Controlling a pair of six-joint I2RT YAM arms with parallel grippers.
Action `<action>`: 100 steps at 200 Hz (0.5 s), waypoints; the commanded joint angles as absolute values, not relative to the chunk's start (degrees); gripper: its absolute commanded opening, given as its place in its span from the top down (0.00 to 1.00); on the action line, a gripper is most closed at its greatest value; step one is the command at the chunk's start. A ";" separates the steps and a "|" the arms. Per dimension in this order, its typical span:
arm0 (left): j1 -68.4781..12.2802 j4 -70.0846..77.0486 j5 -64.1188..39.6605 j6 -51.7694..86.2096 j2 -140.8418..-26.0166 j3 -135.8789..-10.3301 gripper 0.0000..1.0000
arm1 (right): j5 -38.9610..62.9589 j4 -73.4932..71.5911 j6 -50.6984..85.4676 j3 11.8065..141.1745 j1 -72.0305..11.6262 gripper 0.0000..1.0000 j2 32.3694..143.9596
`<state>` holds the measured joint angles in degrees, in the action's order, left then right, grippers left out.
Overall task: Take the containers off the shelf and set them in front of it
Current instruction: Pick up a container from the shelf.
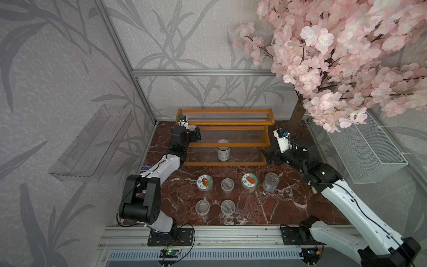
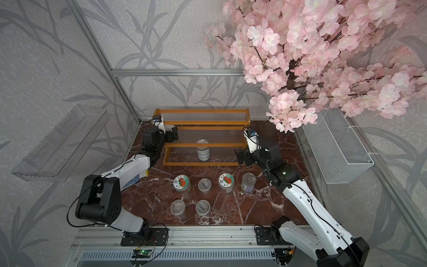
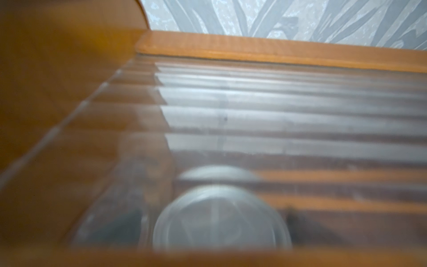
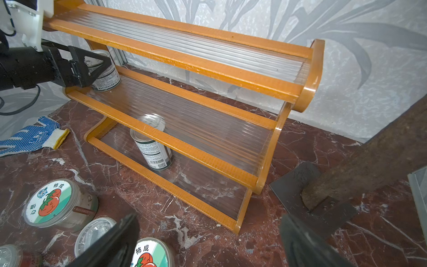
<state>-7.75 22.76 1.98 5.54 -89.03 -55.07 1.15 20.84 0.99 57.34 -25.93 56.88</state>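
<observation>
My left gripper stays nearly in place and draws its open fingers together onto the tin's sides next, because the tin already sits between them.
The shelf stands at the back of the marble floor. One tin sits at the left end of its middle tier, between the open fingers of my left gripper. Whether they touch it is unclear. The left wrist view shows that tin's top, blurred. Another tin stands on the bottom tier. In front stand two fruit-lid jars, three clear cups and a tin. My right gripper hangs open and empty by the shelf's right end.
A blue-dotted work glove lies left of the shelf. The blossom tree's trunk and metal foot plate stand at the back right. A wire basket hangs on the right wall and a clear tray on the left wall.
</observation>
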 commanded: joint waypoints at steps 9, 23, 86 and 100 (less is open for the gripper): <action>-7.42 22.33 0.02 4.37 -89.47 -56.60 0.05 | 1.58 20.20 1.50 56.95 -25.58 0.01 55.89; -7.47 21.05 -0.26 4.50 -89.50 -56.94 0.11 | 1.67 20.14 1.31 57.04 -25.58 0.01 56.07; -7.46 17.53 -2.37 4.35 -88.00 -56.12 0.36 | 2.46 19.53 0.70 56.79 -24.96 0.01 56.87; -7.56 16.74 -2.64 4.58 -87.41 -56.09 0.39 | 2.61 19.34 0.66 56.43 -24.88 0.01 56.79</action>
<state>-7.70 20.58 -1.19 4.49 -88.97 -55.88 1.83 20.82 0.93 57.34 -25.23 56.95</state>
